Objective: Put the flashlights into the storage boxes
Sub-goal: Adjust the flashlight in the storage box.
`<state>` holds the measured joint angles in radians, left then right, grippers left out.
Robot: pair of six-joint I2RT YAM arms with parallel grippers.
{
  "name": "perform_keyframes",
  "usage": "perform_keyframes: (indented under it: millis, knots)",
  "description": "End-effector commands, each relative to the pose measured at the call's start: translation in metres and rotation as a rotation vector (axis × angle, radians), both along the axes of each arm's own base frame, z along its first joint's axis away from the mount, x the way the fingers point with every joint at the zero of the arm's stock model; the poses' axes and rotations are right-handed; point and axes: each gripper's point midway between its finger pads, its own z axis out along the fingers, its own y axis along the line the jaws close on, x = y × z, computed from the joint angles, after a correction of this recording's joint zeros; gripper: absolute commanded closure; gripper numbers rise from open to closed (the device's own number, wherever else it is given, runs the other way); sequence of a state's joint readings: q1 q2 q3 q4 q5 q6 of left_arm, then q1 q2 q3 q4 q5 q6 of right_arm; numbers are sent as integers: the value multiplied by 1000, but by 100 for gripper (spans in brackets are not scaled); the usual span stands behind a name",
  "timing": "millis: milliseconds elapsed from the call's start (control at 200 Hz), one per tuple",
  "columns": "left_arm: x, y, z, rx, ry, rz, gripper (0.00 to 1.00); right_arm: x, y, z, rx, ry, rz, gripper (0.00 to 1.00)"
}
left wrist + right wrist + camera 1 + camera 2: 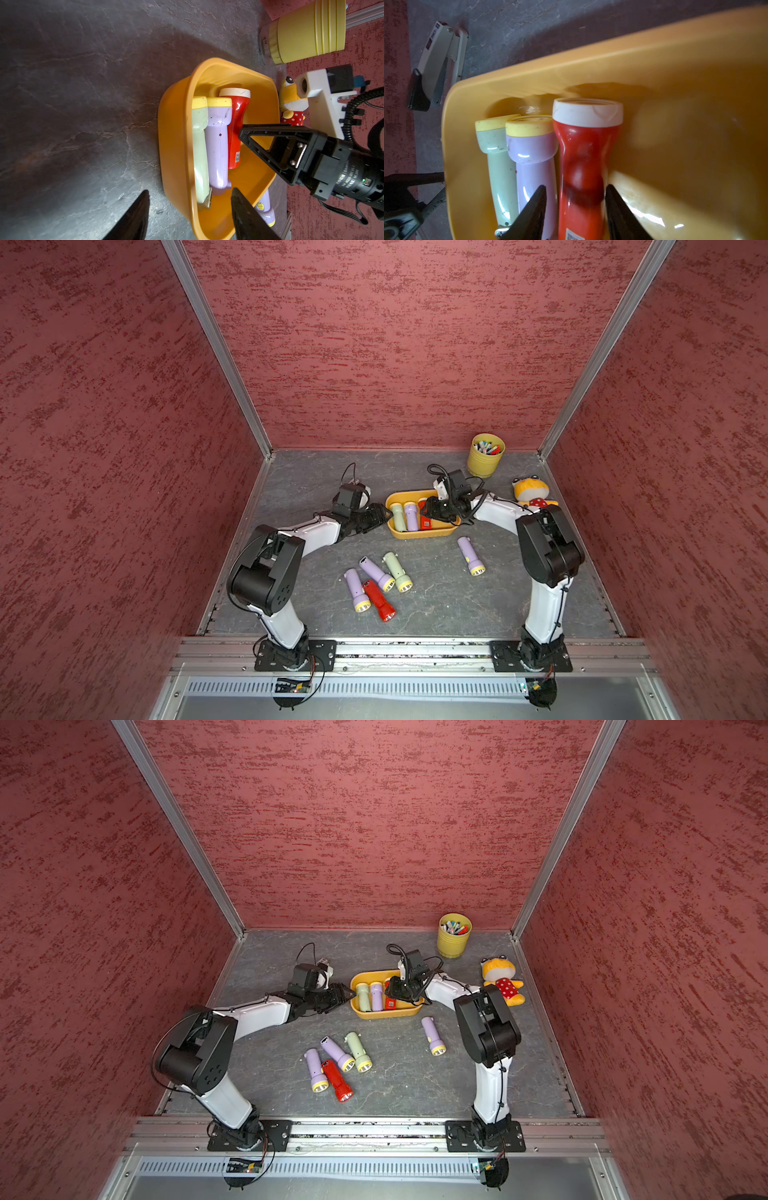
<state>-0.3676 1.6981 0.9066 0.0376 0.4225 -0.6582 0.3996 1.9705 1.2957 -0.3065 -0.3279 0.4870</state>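
Note:
My right gripper eases down toward the lilac (411,516) flashlight next and releases the red one on the box's bottom, as a narrow gap separates them.
The orange-yellow storage box (419,535) sits mid-table and holds three flashlights side by side: pale green (398,517), lilac (411,516) and red with a white rim (583,155). My right gripper (577,186) reaches into the box with its fingers on either side of the red one's body; a narrow gap shows on the lilac side. My left gripper (191,190) is open just outside the box's left end, both fingers outside. Several more flashlights lie loose nearer the front: a lilac one (471,556) alone and a cluster (377,573) of lilac, green and red.
A tall yellow cup of pens (485,455) stands at the back right. A plush toy (532,491) lies behind my right arm. A grey-white camera mount shows beyond the box's left end, on my left wrist. Red walls close in three sides.

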Motion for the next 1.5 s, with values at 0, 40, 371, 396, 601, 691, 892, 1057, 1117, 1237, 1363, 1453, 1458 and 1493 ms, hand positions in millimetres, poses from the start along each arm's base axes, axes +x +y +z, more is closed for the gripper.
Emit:
perform_keyframes:
  millis: [0, 40, 371, 396, 601, 691, 892, 1057, 1117, 1237, 1363, 1453, 1458, 1493]
  knots:
    - [7, -5, 6, -9, -22, -13, 38, 10, -6, 2, -40, -25, -9, 51]
    - [8, -5, 6, -8, -22, -14, 38, 11, -5, 1, -34, -25, -5, 51]
    - [13, -10, 1, -6, -13, -26, 38, 14, 9, -8, 21, -22, 58, 61]
    - [13, -11, 0, -5, -10, -27, 38, 14, 11, -7, 30, -20, 67, 62]
    - [16, -17, -4, -12, -3, -38, 38, 1, 24, -5, 98, 5, 124, 65]
    - [18, -19, -3, -14, -8, -43, 38, -6, 31, -6, 126, 23, 143, 65]
    - [21, -22, 0, -12, -18, -47, 38, -9, 32, 0, 139, 20, 107, 63]
    - [21, -14, 3, 28, -29, -42, 37, -2, 16, 12, 61, -33, 39, 56]
    - [20, -10, 5, 50, -36, -36, 37, 1, 11, 21, 36, -64, 30, 52]
    - [19, 1, 14, 98, -64, -25, 36, 5, 5, 45, 12, -134, 26, 46]
    - [17, 8, 29, 141, -102, -21, 35, 3, -2, 72, -12, -199, 22, 43]
    - [14, 14, 40, 173, -133, -18, 34, -2, -14, 88, -44, -234, 3, 42]
    - [14, 14, 41, 175, -135, -19, 34, -2, -14, 89, -46, -235, 3, 42]
    - [13, 17, 45, 190, -150, -18, 34, -6, -20, 94, -60, -244, -7, 41]
